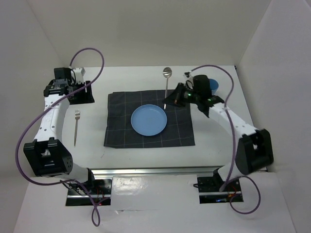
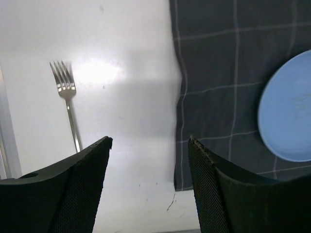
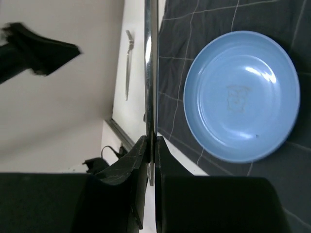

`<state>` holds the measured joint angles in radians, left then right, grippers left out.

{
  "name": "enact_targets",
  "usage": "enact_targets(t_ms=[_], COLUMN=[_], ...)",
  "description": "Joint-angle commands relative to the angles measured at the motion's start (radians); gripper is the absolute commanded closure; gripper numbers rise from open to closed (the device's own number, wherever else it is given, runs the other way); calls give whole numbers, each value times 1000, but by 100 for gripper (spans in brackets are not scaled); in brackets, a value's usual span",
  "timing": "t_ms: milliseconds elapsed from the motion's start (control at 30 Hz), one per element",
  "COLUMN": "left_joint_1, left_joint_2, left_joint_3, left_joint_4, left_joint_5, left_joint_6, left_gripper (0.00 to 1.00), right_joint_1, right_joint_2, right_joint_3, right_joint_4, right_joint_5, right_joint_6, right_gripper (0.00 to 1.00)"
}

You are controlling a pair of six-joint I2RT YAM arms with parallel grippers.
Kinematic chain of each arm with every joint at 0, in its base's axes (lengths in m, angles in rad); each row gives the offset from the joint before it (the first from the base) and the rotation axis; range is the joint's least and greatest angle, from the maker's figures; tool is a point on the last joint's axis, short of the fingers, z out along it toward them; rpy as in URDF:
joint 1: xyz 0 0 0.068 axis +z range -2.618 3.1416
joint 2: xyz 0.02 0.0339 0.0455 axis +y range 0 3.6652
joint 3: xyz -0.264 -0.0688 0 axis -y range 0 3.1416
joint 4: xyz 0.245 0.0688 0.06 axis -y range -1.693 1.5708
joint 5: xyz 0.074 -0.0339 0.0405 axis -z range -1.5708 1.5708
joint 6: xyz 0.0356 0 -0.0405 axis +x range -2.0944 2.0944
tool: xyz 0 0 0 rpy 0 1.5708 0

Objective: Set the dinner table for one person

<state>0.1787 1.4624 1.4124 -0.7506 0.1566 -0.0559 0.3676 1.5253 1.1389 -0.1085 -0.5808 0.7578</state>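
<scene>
My right gripper is holding the spoon [image 1: 167, 74] above the bare cloth on the plate's cup side [image 1: 179, 124], which lies nearer my base, so next it should move back and down to let the spoon go.
A blue plate [image 1: 148, 120] lies in the middle of a dark grey checked cloth [image 1: 121, 131] on the white dinner table [image 1: 218, 150]. My right gripper [image 1: 173, 99] hovers at the cloth's far right corner. It is shut on the handle of a silver spoon [image 1: 167, 74], whose bowl points to the far side. In the right wrist view the handle [image 3: 150, 73] is clamped between the fingers [image 3: 138, 155], left of the plate [image 3: 241, 94]. A fork [image 1: 76, 127] lies on the table left of the cloth. My left gripper [image 1: 81, 92] is open and empty at the far left.
A blue cup [image 1: 214, 86] stands behind the right arm at the far right. The left wrist view shows the fork [image 2: 65, 97], the cloth's edge [image 2: 218, 73] and part of the plate [image 2: 289, 111]. White walls enclose the table; aluminium rails run along its near edge.
</scene>
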Motion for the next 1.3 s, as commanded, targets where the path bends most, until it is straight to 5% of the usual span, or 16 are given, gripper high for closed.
enact_targets(t_ms=[0, 400, 967, 1067, 1167, 1267], left_joint_1=[8, 8, 8, 8, 8, 8], left_joint_2=[13, 32, 41, 41, 41, 41], left_joint_3=[-70, -72, -72, -72, -72, -72], left_joint_4=[-24, -33, -33, -33, -33, -33], left_joint_5=[-63, -9, 0, 0, 9, 9], left_joint_6=[50, 59, 59, 59, 68, 68], left_gripper=[28, 28, 28, 28, 28, 28], right_joint_1=[-94, -200, -228, -237, -237, -237], right_joint_2=[-151, -117, 163, 193, 193, 202], right_joint_3=[-181, -433, -401, -390, -401, -401], right_joint_4=[-72, 36, 142, 142, 153, 139], right_joint_5=[-108, -224, -266, -275, -264, -237], right_joint_6=[-37, -120, -173, -173, -164, -164], right_gripper=[100, 100, 99, 86, 61, 58])
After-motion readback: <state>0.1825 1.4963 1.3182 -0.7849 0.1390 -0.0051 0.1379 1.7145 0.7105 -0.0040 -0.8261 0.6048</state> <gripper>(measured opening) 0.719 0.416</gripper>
